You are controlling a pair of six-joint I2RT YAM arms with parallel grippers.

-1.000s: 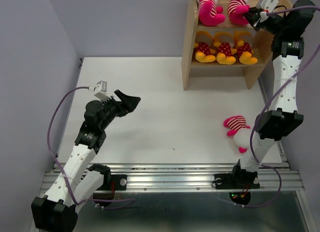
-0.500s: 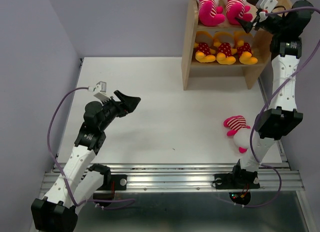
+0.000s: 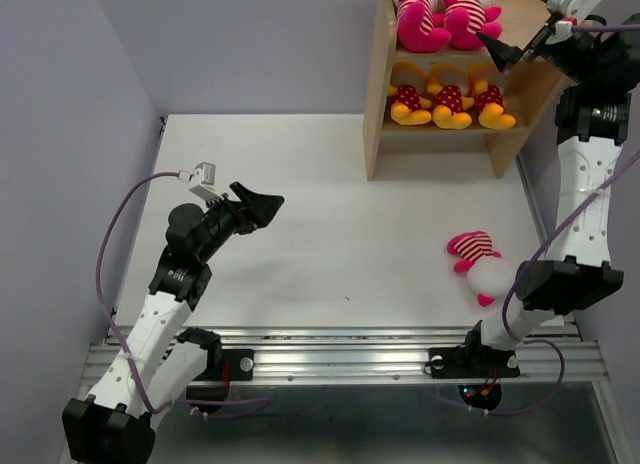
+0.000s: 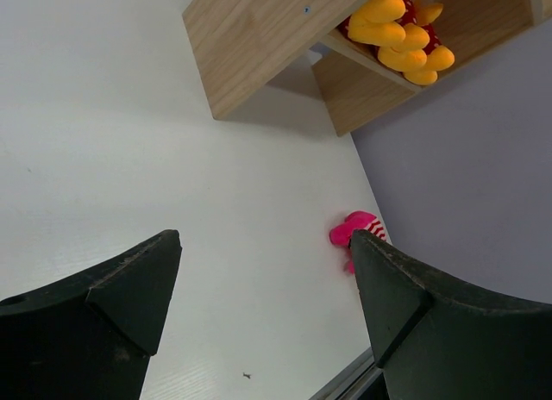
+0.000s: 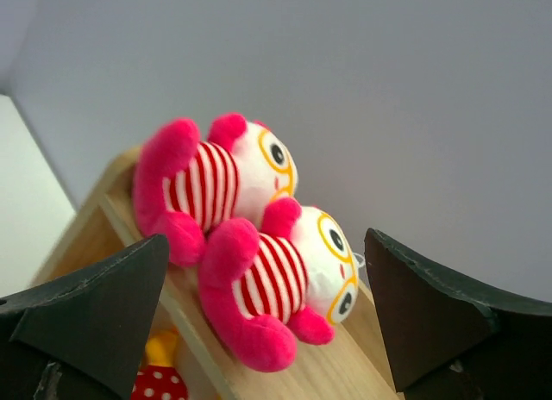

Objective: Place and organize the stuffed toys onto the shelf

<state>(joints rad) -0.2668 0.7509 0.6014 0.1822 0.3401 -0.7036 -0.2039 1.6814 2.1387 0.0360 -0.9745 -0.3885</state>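
Observation:
I will move my right gripper back from the shelf (image 3: 378, 114) next. Then I will tilt it down onto the toy's striped body.
The wooden shelf (image 3: 378, 114) stands at the far right. Two pink-and-white striped stuffed toys (image 3: 420, 19) (image 3: 465, 14) lie side by side on its upper tier, and three yellow toys in red dotted outfits (image 3: 450, 102) sit on the lower tier. My right gripper (image 3: 500, 49) hangs open just right of the second striped toy (image 5: 276, 279), holding nothing; the first striped toy (image 5: 207, 189) lies to the left of it. Another striped toy (image 3: 480, 264) lies on the table near the right arm. My left gripper (image 3: 258, 206) is open and empty above the table's left half.
The white table (image 3: 300, 244) ends in a metal rail (image 3: 340, 349) at the near edge. Grey walls close in on the left and right. In the left wrist view the shelf (image 4: 259, 38) and the lying striped toy (image 4: 354, 228) show beyond the open left gripper (image 4: 266, 240).
My right gripper has opened, let go of the second striped toy on the upper tier, and drawn back to the right. The left arm has not moved.

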